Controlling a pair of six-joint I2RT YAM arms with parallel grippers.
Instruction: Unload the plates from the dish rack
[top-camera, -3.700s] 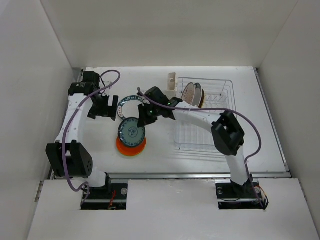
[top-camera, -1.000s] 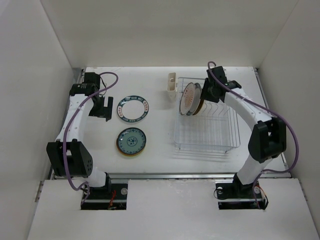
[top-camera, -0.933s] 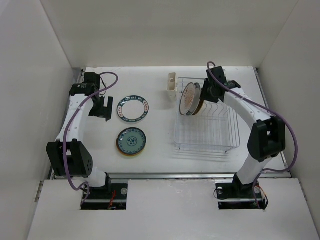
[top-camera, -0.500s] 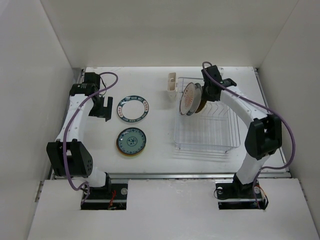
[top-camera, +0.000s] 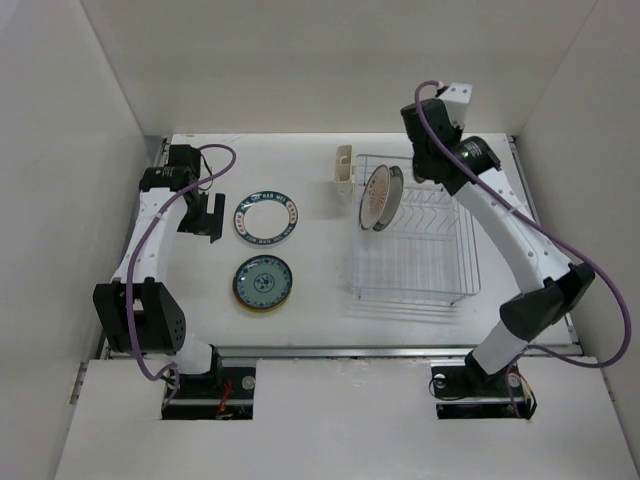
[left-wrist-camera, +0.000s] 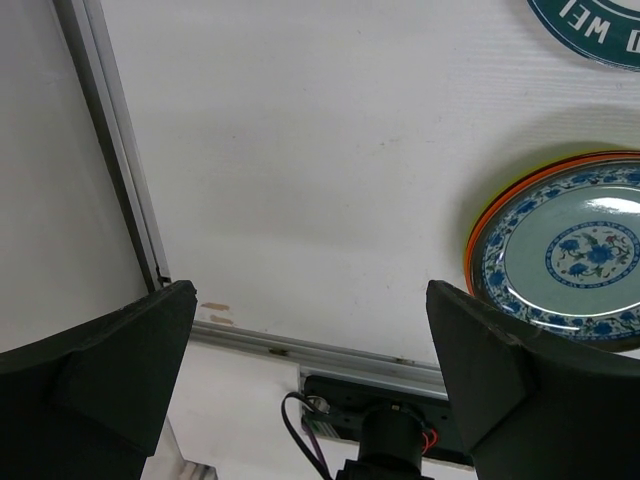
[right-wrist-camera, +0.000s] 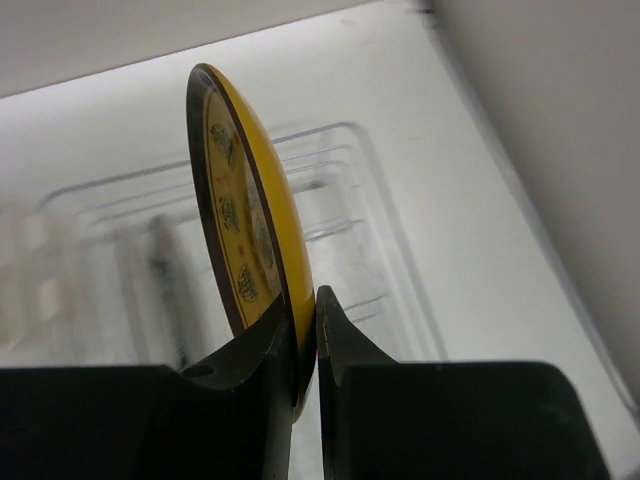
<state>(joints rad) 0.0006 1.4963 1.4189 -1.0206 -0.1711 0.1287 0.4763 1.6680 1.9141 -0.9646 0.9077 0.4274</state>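
I will next use my right gripper to swing the amber plate back and down onto the blue-patterned stack (top-camera: 263, 282), turning it level because the plates there already lie flat.
My right gripper (right-wrist-camera: 305, 340) is shut on the rim of an amber patterned plate (right-wrist-camera: 245, 210) and holds it upright, edge-on, above the clear dish rack (right-wrist-camera: 370, 190). In the top view the right gripper (top-camera: 428, 160) is raised over the rack's (top-camera: 440, 290) far edge, and the held plate is hidden under the wrist. A white plate with an orange sunburst (top-camera: 378, 197) leans upright in the rack's far-left slots. A white plate with a dark teal rim (top-camera: 267, 218) lies flat on the table. My left gripper (top-camera: 205, 215) is open and empty beside it.
A stack topped by a blue-patterned plate (top-camera: 264, 283) over an orange one lies in front of the teal-rimmed plate; it also shows in the left wrist view (left-wrist-camera: 570, 255). A cream cup holder (top-camera: 343, 170) hangs on the rack's far-left corner. White walls enclose three sides.
My right gripper has closed on the amber plate and lifted it up out of the rack, towards the back. The left arm has not moved.
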